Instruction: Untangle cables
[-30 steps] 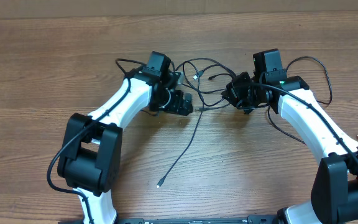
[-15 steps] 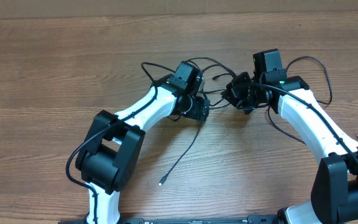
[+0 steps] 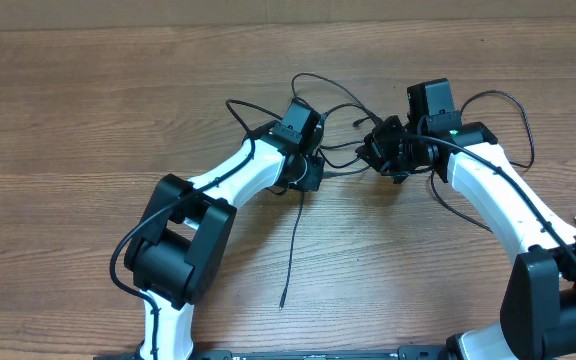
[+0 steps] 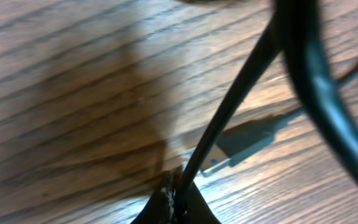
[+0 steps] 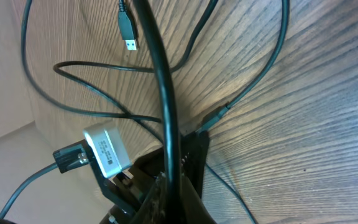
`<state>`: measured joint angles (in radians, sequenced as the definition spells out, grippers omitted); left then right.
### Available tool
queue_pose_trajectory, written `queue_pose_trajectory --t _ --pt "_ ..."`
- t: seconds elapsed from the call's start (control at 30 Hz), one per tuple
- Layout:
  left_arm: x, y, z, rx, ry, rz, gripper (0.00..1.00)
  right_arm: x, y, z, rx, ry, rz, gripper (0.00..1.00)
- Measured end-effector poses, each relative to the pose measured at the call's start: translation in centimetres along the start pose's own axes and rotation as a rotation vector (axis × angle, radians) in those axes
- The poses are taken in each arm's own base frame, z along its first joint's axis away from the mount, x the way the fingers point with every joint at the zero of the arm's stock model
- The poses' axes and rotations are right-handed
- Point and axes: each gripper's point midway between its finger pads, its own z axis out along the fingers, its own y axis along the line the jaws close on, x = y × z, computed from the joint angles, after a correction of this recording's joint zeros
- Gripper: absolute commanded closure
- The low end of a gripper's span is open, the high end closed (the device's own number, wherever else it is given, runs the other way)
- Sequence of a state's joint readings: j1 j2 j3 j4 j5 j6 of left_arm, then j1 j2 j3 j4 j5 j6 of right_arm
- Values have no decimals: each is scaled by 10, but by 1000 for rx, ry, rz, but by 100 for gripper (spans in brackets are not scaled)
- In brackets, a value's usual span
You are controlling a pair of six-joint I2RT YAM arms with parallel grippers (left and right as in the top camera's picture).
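Bare tabletop lies below and back from my right gripper, clear of the loops, so it should next lift the cable aside, draw back, lower and release it.
Thin black cables (image 3: 320, 92) lie looped between my two grippers at the back middle of the table. One long strand (image 3: 295, 250) runs straight toward the front and ends in a small plug (image 3: 281, 305). My left gripper (image 3: 309, 176) sits at the top of that strand; in the left wrist view the left gripper (image 4: 178, 198) is shut on a thin black cable (image 4: 229, 106), with a silvery USB plug (image 4: 238, 144) lying just beyond. My right gripper (image 3: 375, 152) (image 5: 169, 186) is shut on another black cable (image 5: 160, 81). A USB plug (image 5: 128, 30) lies further out.
Thicker black wires (image 3: 513, 115) loop from the right arm onto the table behind it. The left arm's wrist with its white camera box (image 5: 107, 149) sits close beside my right gripper. The wooden table (image 3: 88, 120) stretches out to the left and front.
My left gripper moved right to the tangle and went from open to shut on a cable. The long strand's free end swung right and straightened. The right arm has not moved.
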<state>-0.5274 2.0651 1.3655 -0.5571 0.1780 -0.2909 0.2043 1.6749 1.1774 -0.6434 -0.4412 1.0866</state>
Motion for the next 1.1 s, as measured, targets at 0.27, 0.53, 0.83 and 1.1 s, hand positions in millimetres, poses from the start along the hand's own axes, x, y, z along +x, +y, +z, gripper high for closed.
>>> queue_pose_trajectory --t 0.27,0.53,0.83,1.1 --pt "1 65 -15 -67 44 -212 96 3 -21 -1 88 1 -35 96" --pt "18 156 -42 -131 98 -491 96 1 -24 -1 100 -11 -45 96" --pt "50 241 -73 -339 120 -703 96 3 -29 -2 123 3 -99 96" --pt "60 271 -83 -388 99 -828 96 12 4 -45 22 -52 -362 96"
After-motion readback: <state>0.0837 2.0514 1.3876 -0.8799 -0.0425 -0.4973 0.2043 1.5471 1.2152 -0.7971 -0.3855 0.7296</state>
